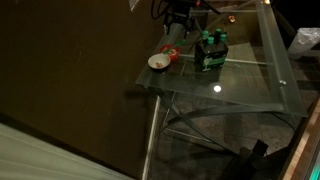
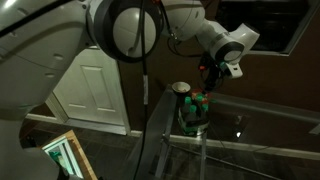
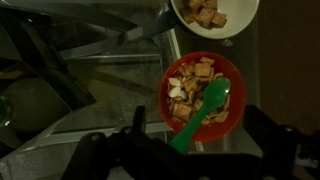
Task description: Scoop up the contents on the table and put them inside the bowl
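Note:
The handle of the green spoon lies below my gripper, between its open fingers. My gripper needs to come down next toward the red dish to straddle that handle.
The white bowl (image 3: 213,14) stands at the top of the wrist view with several tan pieces inside; it also shows in both exterior views (image 1: 158,62) (image 2: 180,88) near the glass table's (image 1: 250,80) corner. Right beside it is a small red dish (image 3: 203,92) (image 1: 171,52) with tan cereal-like pieces (image 3: 188,82) and a green plastic spoon (image 3: 205,105) lying in it, handle toward me. My gripper (image 3: 196,126) (image 1: 180,20) hangs open above the red dish. Its dark fingers (image 3: 138,118) stand on either side of the spoon handle and touch nothing.
A dark green bottle pack (image 1: 210,52) (image 2: 193,112) stands on the glass just beside the bowl and dish. The table's silver crossed braces (image 1: 200,125) show through the top. The table edge and a dark wall lie close behind the bowl.

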{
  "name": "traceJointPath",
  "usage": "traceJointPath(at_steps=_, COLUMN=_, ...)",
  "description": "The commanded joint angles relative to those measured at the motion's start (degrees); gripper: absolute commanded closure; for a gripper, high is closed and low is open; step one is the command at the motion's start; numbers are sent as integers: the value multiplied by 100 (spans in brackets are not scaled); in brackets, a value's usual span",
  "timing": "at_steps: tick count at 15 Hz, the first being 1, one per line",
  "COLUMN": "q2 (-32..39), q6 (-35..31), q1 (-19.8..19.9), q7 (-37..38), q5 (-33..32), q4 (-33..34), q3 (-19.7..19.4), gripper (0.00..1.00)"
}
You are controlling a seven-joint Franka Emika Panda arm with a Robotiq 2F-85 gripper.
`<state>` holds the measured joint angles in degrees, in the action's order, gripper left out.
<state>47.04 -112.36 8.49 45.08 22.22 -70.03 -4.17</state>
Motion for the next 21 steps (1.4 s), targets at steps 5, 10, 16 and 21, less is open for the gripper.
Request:
traceJointPath(at_steps=5, q2=437, q6=-16, q1=-43, q7=299, q5=27, q4=379, q3=14, gripper=0)
traceJointPath(at_steps=10, q2=803, q6=-143, q1=-16, q7=507, q5=40, q4=708, q3=39, gripper=28)
traceJointPath(at_steps=16, q2=1190, q6=-217, q1=38, q7=692, q5=27, q4=1194, q3=84, gripper=49)
traceJointPath(at_steps=21, q2=1451, q6=-124, q1=35, q7=876, q5=-37, q4=1627, q3=98, gripper=58)
